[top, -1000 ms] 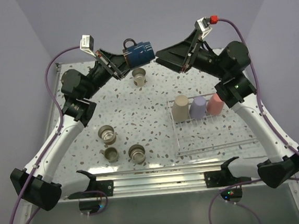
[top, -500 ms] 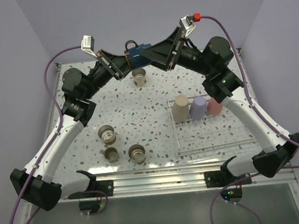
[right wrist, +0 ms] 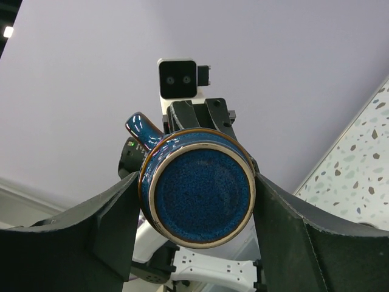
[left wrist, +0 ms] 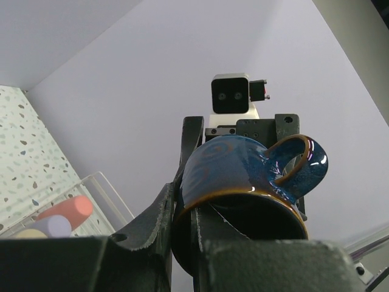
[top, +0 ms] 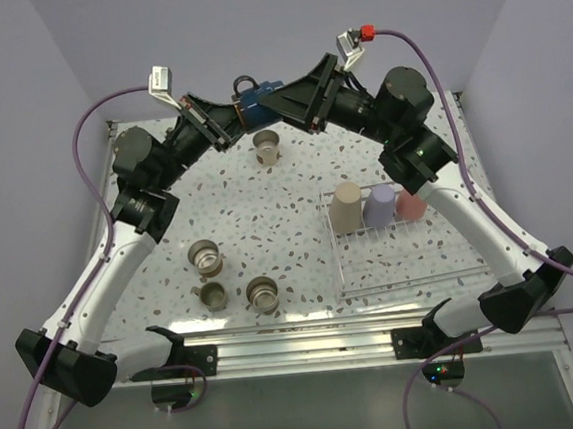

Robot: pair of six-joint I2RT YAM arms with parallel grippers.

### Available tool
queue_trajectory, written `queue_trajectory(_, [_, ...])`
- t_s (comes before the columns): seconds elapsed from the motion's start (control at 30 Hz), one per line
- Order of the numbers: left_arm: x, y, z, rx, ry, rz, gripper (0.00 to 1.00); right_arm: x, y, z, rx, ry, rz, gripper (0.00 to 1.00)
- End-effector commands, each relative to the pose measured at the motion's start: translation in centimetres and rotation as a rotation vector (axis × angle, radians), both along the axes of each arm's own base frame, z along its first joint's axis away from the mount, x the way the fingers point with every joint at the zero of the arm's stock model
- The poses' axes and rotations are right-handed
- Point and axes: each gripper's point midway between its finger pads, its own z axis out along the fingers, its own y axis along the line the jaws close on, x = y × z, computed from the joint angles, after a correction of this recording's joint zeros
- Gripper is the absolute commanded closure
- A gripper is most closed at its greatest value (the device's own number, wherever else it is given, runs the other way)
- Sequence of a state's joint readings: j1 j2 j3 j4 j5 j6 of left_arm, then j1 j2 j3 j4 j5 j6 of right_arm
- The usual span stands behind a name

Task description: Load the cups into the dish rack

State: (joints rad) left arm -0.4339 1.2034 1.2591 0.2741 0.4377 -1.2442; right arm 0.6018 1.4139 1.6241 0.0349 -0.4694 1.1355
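Note:
My right gripper draws back, tips downward, lowers the mug and releases it next. The rack's empty bottom beside the beige cup (top: 358,255) is below and back.
A dark blue handled mug (top: 251,101) hangs in the air above the table's far edge, caught between both grippers. My left gripper (top: 239,115) is shut on its rim (left wrist: 243,194), one finger inside and one outside. My right gripper (top: 268,100) has a finger against each side of the mug's body, and the base (right wrist: 200,188) faces its camera. The wire dish rack (top: 418,281) stands at the right with beige (top: 346,207), lavender (top: 378,204) and coral (top: 412,199) cups upside down along its far side.
One steel cup (top: 267,147) stands just below the raised mug. Another steel cup (top: 206,256) is at mid left, and two more (top: 214,295) (top: 263,294) stand near the front edge. Lavender walls close in the table.
The right arm swung left to the mug held up by the left gripper, and its fingers closed in on the mug's sides. The left arm barely moved, still gripping the mug.

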Motion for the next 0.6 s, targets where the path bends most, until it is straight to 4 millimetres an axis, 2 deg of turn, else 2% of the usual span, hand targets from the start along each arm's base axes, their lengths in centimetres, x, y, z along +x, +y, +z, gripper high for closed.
queue_trajectory(0.0, [-1.2,-0.1,1.0,0.037,-0.057,-0.011,0.99,-1.8,0.2,2.6,0.039,-0.076,0.03,0.89])
queue_trajectory(0.03, [-1.2,0.0,0.8,0.047,-0.06,-0.007,0.89,-1.6,0.3,2.3,0.032,-0.065,0.023,0.96])
queue_trajectory(0.07, [-1.1,0.0,0.6,0.057,-0.055,-0.005,0.85,-1.5,0.2,2.2,0.028,-0.064,0.017,1.0])
queue_trajectory(0.13, [-1.2,0.0,0.4,0.08,-0.064,0.001,0.77,-1.6,0.0,2.1,0.022,-0.063,0.008,1.0])
queue_trajectory(0.17, [-1.2,0.2,0.1,0.092,-0.052,0.009,0.69,-1.4,0.0,2.0,0.015,-0.066,0.0,1.0])
queue_trajectory(0.23, [-1.1,0.2,-0.4,0.121,-0.055,0.016,0.64,-1.5,-0.1,1.8,0.005,-0.064,-0.006,1.0])
queue_trajectory(0.27, [-1.1,0.3,-0.8,0.136,-0.039,0.022,0.57,-1.4,-0.1,1.7,0.0,-0.066,-0.011,1.0])
queue_trajectory(0.43, [-1.0,0.6,-2.0,0.189,-0.025,0.044,0.44,-1.4,-0.5,0.9,-0.026,-0.055,-0.027,1.0])
queue_trajectory(0.53, [-1.0,0.9,-2.2,0.214,-0.031,0.058,0.4,-1.1,-0.8,0.2,-0.067,-0.048,-0.057,1.0])
queue_trajectory(0.57, [-1.0,1.2,-3.1,0.24,0.005,0.062,0.39,-1.2,-1.4,0.4,-0.08,-0.069,-0.074,1.0])
